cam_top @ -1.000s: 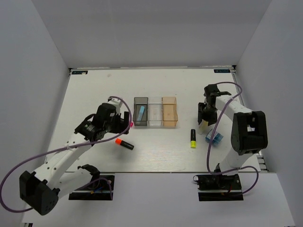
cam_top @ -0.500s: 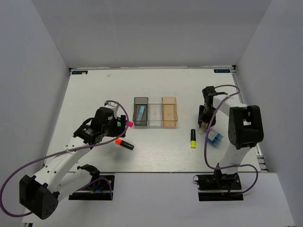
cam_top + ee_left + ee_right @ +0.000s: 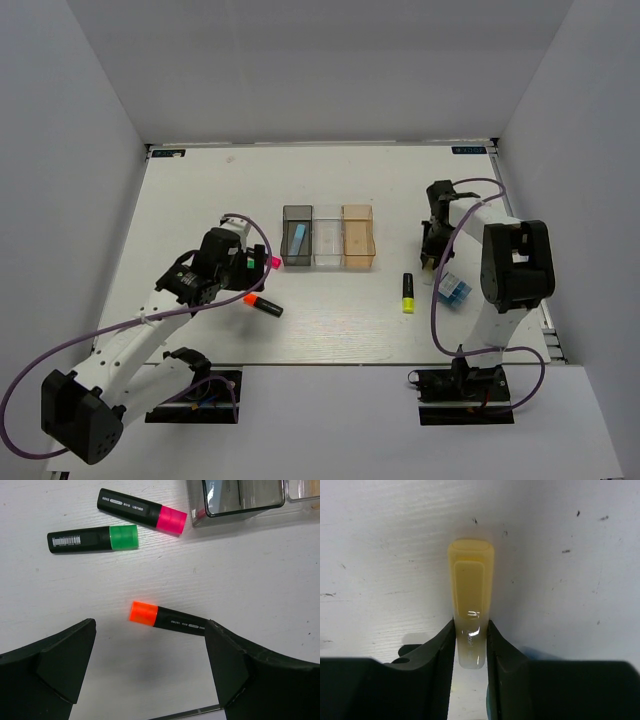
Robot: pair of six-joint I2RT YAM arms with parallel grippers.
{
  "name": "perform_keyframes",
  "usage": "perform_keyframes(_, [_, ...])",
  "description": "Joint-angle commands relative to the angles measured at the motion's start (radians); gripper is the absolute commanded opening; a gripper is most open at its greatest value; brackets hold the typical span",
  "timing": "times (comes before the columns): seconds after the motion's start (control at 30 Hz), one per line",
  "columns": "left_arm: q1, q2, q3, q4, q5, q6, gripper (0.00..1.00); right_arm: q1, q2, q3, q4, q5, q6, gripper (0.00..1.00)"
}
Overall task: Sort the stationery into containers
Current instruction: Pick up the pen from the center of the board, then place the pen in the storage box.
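Observation:
The robot's right hand has to lift next, cross over to the dark bin on the left in the top view and go down to let go beside its similar blue block [image 3: 305,242].
My left gripper [image 3: 150,672] is open and hovers well above the table, with the orange-ended highlighter [image 3: 167,620] lying below its fingertips, untouched. A pink-ended highlighter [image 3: 142,511] and a green-ended highlighter [image 3: 92,538] lie beyond it, near the dark grey bin [image 3: 240,495]. My right gripper [image 3: 470,645] is shut on a pale yellow block [image 3: 470,595] that rests on the table. In the top view the dark bin [image 3: 297,260], which holds a pale blue block [image 3: 299,238], the clear bin [image 3: 328,262] and the orange-tan bin [image 3: 359,262] stand in a row.
A yellow-ended highlighter [image 3: 408,293] lies between the bins and my right arm. A blue-white chunky item [image 3: 453,290] lies beside the right gripper [image 3: 430,258]. White walls close in the table on three sides.
My left gripper has pulled back a little toward the orange highlighter. My right arm has folded in and lowered onto the yellow block. Little differs over the last half second.

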State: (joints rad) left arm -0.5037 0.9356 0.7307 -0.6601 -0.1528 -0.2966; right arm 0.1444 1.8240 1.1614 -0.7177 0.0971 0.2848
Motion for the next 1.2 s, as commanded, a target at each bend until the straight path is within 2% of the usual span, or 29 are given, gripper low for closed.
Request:
perform_keyframes(0.0, [0.005, -0.018, -0.008, 0.011, -0.017, 0.004, 1.0, 0.003, 0.014, 0.02, 0.101, 0.016, -0.028, 0.0])
perform_keyframes(0.1, [0.005, -0.021, -0.013, 0.016, -0.017, 0.007, 1.0, 0.003, -0.064, 0.044, 0.142, -0.081, -0.114, 0.0])
perform_keyframes(0.17, [0.005, -0.02, -0.017, 0.02, -0.019, 0.007, 1.0, 0.007, -0.136, 0.049, 0.153, -0.199, -0.185, 0.0])
perform_keyframes(0.2, [0.004, -0.02, -0.019, 0.02, -0.021, 0.007, 1.0, 0.011, -0.152, 0.057, 0.159, -0.311, -0.2, 0.0])
perform_keyframes(0.27, [0.005, -0.012, -0.017, 0.027, -0.024, 0.005, 1.0, 0.033, -0.204, 0.073, 0.156, -0.387, -0.252, 0.0])
perform_keyframes(0.43, [0.007, 0.009, -0.022, 0.013, -0.092, -0.012, 0.98, 0.122, -0.221, 0.198, 0.057, -0.597, -0.274, 0.0])
perform_keyframes(0.53, [0.031, 0.031, -0.025, 0.005, -0.136, -0.05, 0.95, 0.204, -0.2, 0.262, 0.064, -0.646, -0.243, 0.0])
perform_keyframes(0.57, [0.049, 0.043, -0.024, 0.005, -0.131, -0.067, 0.93, 0.236, -0.163, 0.286, 0.06, -0.643, -0.234, 0.0])
perform_keyframes(0.6, [0.06, 0.054, -0.019, -0.001, -0.126, -0.093, 0.9, 0.256, -0.11, 0.391, 0.054, -0.637, -0.207, 0.0])
perform_keyframes(0.63, [0.094, 0.064, -0.016, -0.01, -0.102, -0.108, 0.8, 0.317, -0.039, 0.441, 0.029, -0.634, -0.176, 0.0])
perform_keyframes(0.67, [0.102, 0.093, -0.011, -0.016, -0.093, -0.121, 0.74, 0.319, -0.002, 0.489, 0.009, -0.628, -0.144, 0.0])
perform_keyframes(0.7, [0.111, 0.1, 0.002, -0.05, -0.085, -0.178, 0.7, 0.334, 0.064, 0.617, 0.004, -0.617, -0.124, 0.0])
perform_keyframes(0.73, [0.114, 0.103, 0.007, -0.065, -0.077, -0.203, 0.63, 0.378, 0.122, 0.65, 0.001, -0.594, -0.081, 0.0])
perform_keyframes(0.77, [0.117, 0.112, 0.01, -0.096, -0.082, -0.229, 0.61, 0.394, 0.145, 0.679, 0.0, -0.585, -0.052, 0.0])
perform_keyframes(0.8, [0.119, 0.106, 0.009, -0.11, -0.082, -0.319, 0.61, 0.409, 0.167, 0.745, 0.03, -0.515, -0.035, 0.0])
perform_keyframes(0.9, [0.105, 0.072, -0.025, -0.125, -0.067, -0.436, 0.63, 0.48, 0.231, 0.784, 0.117, -0.405, 0.039, 0.0])
perform_keyframes(1.03, [0.099, 0.037, -0.051, -0.182, -0.073, -0.674, 0.59, 0.514, 0.346, 0.885, 0.101, -0.269, 0.155, 0.0])
perform_keyframes(1.1, [0.08, 0.013, -0.056, -0.188, -0.088, -0.714, 0.67, 0.532, 0.371, 0.911, 0.092, -0.199, 0.198, 0.0])
perform_keyframes(1.17, [0.068, -0.001, -0.086, -0.176, -0.091, -0.791, 0.7, 0.535, 0.385, 0.893, 0.116, -0.163, 0.215, 0.0])
